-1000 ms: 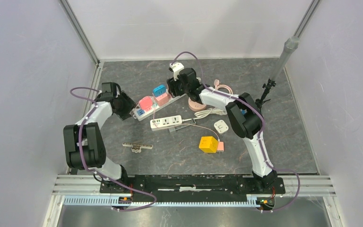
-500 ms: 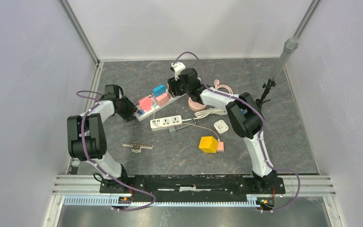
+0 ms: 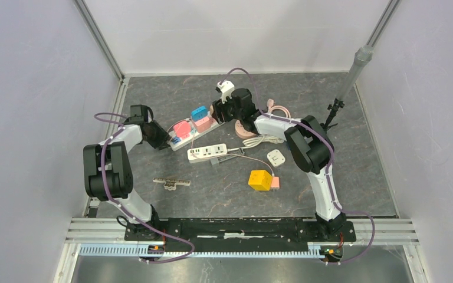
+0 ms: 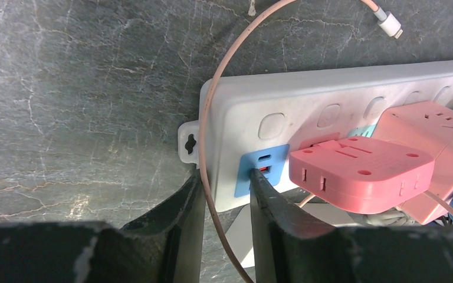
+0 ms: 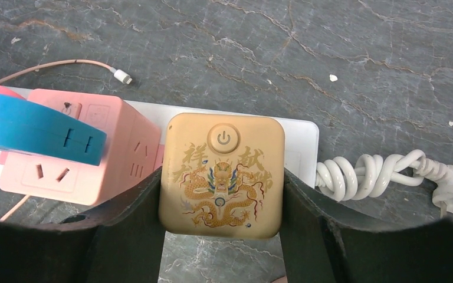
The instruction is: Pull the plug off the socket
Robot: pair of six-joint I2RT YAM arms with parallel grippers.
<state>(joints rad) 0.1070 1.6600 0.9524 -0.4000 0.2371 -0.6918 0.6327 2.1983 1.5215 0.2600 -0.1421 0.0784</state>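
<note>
I will pull the tan plug up with my right gripper and carry it to bare tabletop beyond the pink base, to the gripper's right in the top view. Then I will lower it and let go.
A long white power strip lies diagonally at the table's middle back. It carries a pink plug, a blue plug and a tan plug printed with a dragon. My right gripper is shut on the tan plug's two sides, over the strip's right end; in the top view the gripper hides the plug. My left gripper is closing at the strip's left end, one finger on the blue USB panel, with a thin pink cable between the fingers.
A second white power strip, a white adapter, a yellow cube and a metal bar lie nearer. A coiled white cord and a pink round base sit by the right arm. A stand pole rises at right.
My right gripper has shifted slightly right and to the front with the tan plug. My left arm came down a little and now stays at the strip's left end.
</note>
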